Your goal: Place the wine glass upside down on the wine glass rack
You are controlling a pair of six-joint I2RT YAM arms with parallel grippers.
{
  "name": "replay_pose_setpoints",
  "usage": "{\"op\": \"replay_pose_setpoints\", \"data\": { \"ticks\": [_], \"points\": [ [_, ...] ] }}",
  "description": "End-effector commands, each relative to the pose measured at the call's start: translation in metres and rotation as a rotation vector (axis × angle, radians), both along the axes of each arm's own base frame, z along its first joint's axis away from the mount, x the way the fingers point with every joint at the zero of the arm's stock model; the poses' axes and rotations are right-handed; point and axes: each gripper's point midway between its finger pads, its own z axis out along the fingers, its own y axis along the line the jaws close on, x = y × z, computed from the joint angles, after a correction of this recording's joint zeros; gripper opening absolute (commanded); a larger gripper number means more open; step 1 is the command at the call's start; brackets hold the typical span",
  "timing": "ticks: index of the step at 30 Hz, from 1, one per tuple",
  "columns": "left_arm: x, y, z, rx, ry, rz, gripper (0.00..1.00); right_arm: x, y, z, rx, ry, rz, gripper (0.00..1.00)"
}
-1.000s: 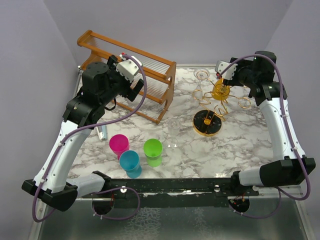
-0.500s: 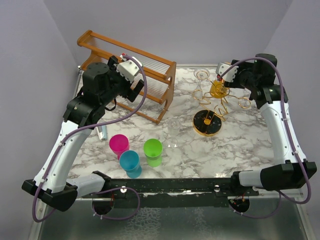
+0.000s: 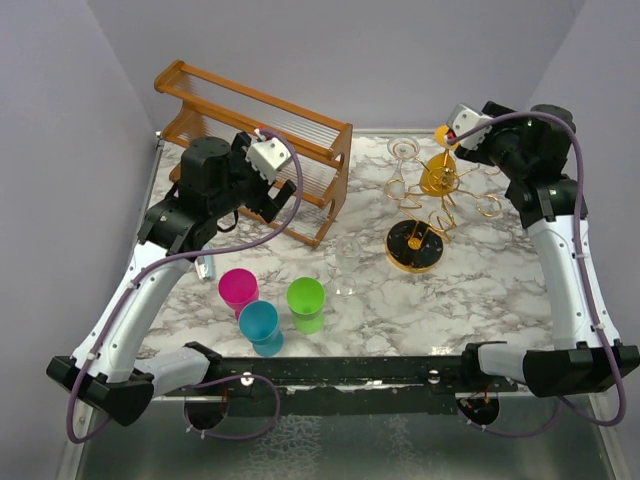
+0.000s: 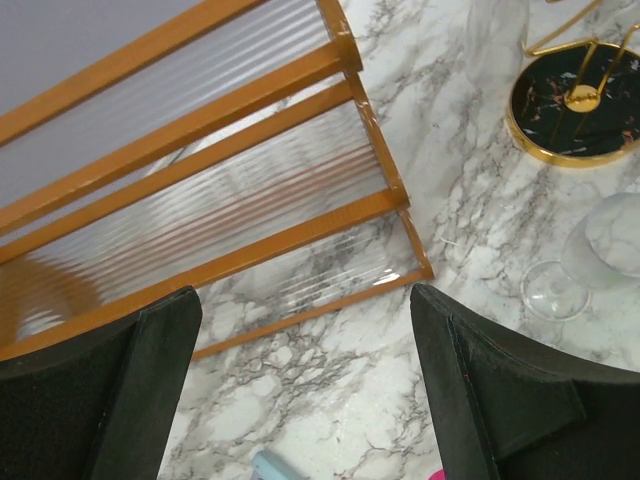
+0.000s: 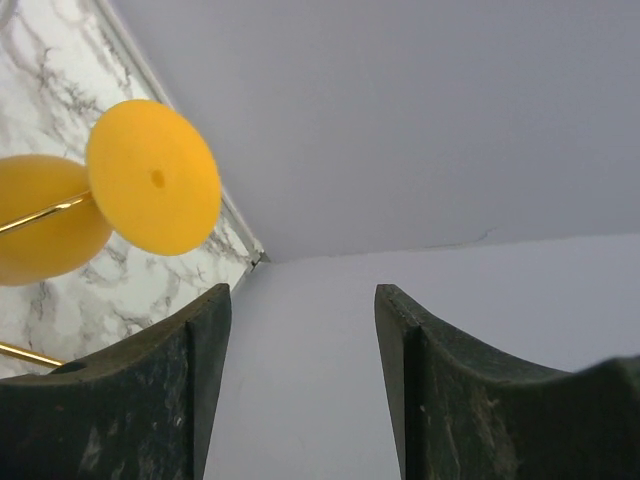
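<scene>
The left gripper moves down and to the right in the top view onto the clear wine glass's rim next, since that glass stands upright off the rack.
A yellow wine glass [image 3: 440,178] hangs upside down in the gold wire wine glass rack [image 3: 415,247], its round foot [image 5: 153,176] uppermost. My right gripper [image 3: 457,138] is raised just behind and right of that foot. It is open, with only the wall between its fingers [image 5: 300,330]. A clear glass [image 3: 401,165] hangs on the rack's far left arm. Another clear wine glass [image 3: 347,262] stands upright on the marble left of the rack's black base [image 4: 580,100]. My left gripper [image 3: 277,197] hovers wide open and empty [image 4: 305,300] over the wooden shelf's front edge.
The brown slatted shelf [image 3: 255,150] takes up the back left. Pink [image 3: 238,290], blue [image 3: 259,325] and green [image 3: 306,300] cups stand near the front. Walls close in the back and both sides.
My right gripper has drawn up and back from the yellow glass, which stays hanging on the rack. My left arm has shifted a little down.
</scene>
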Motion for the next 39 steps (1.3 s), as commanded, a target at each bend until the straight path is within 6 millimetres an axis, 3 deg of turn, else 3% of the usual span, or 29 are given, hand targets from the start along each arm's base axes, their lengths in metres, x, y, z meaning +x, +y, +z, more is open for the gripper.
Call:
{"op": "replay_pose_setpoints", "data": {
  "ticks": [1,8,21,30,35,39],
  "points": [
    [-0.017,-0.018,-0.02,-0.051,0.099,-0.103,0.87,-0.011,-0.014,0.04,0.181,-0.132,-0.123,0.6],
    [-0.029,-0.057,-0.047,-0.159,0.282,-0.237,0.84,-0.048,-0.015,0.05,0.383,-0.191,-0.162,0.62],
    [-0.032,-0.118,-0.087,-0.055,0.425,-0.329,0.71,-0.106,0.029,0.031,0.558,0.014,0.017,0.8],
    [-0.043,-0.142,-0.107,0.011,0.501,-0.388,0.6,-0.109,0.031,0.025,0.584,0.034,0.019,0.79],
    [-0.049,-0.147,-0.117,0.07,0.511,-0.412,0.47,-0.112,0.032,0.039,0.616,0.013,0.023,0.79],
    [-0.055,-0.15,-0.126,0.117,0.525,-0.428,0.43,-0.114,0.033,0.04,0.623,0.016,0.027,0.79]
  ]
}}
